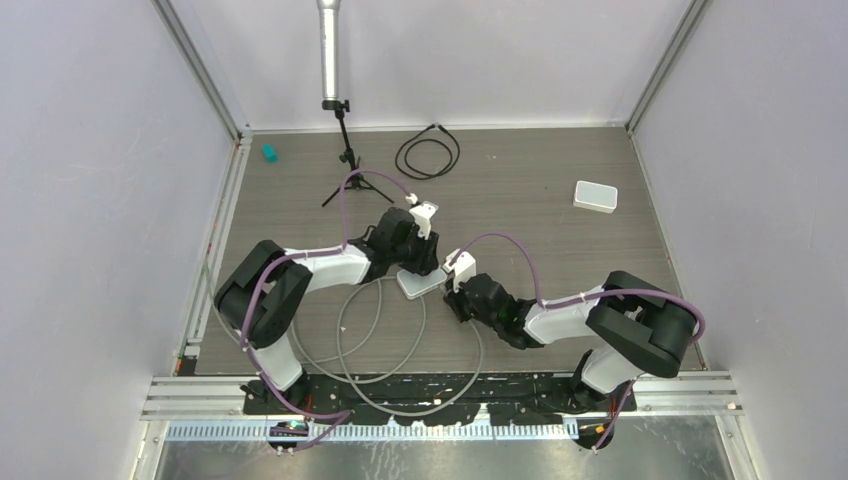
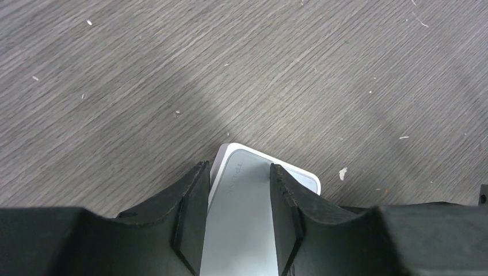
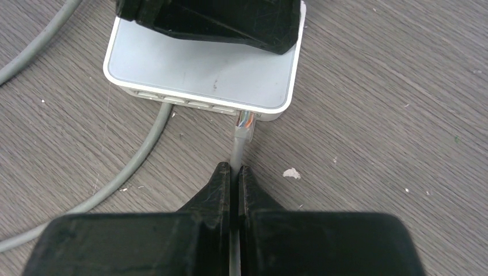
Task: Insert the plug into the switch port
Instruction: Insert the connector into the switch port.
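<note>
My right gripper holds the grey cable and will next push toward the switch's end port (image 3: 246,113), then let go of the cable. The clear plug's tip is inside, but the plug's body still shows.
The white switch (image 3: 201,69) lies flat on the wooden table, also seen from above (image 1: 418,286). My left gripper (image 2: 239,165) is open. Its fingers rest on the switch's top (image 2: 241,218), one at the left edge and one on the face. My right gripper (image 3: 235,169) is shut on the grey cable (image 3: 237,150) just behind the clear plug (image 3: 245,121). The plug's tip sits in the mouth of the rightmost port on the switch's near side. How deep it sits cannot be told.
The grey cable loops over the table in front of the arms (image 1: 380,335). A second white box (image 1: 595,195) lies at the back right. A black cable coil (image 1: 428,155), a tripod stand (image 1: 350,165) and a small teal object (image 1: 269,153) are at the back.
</note>
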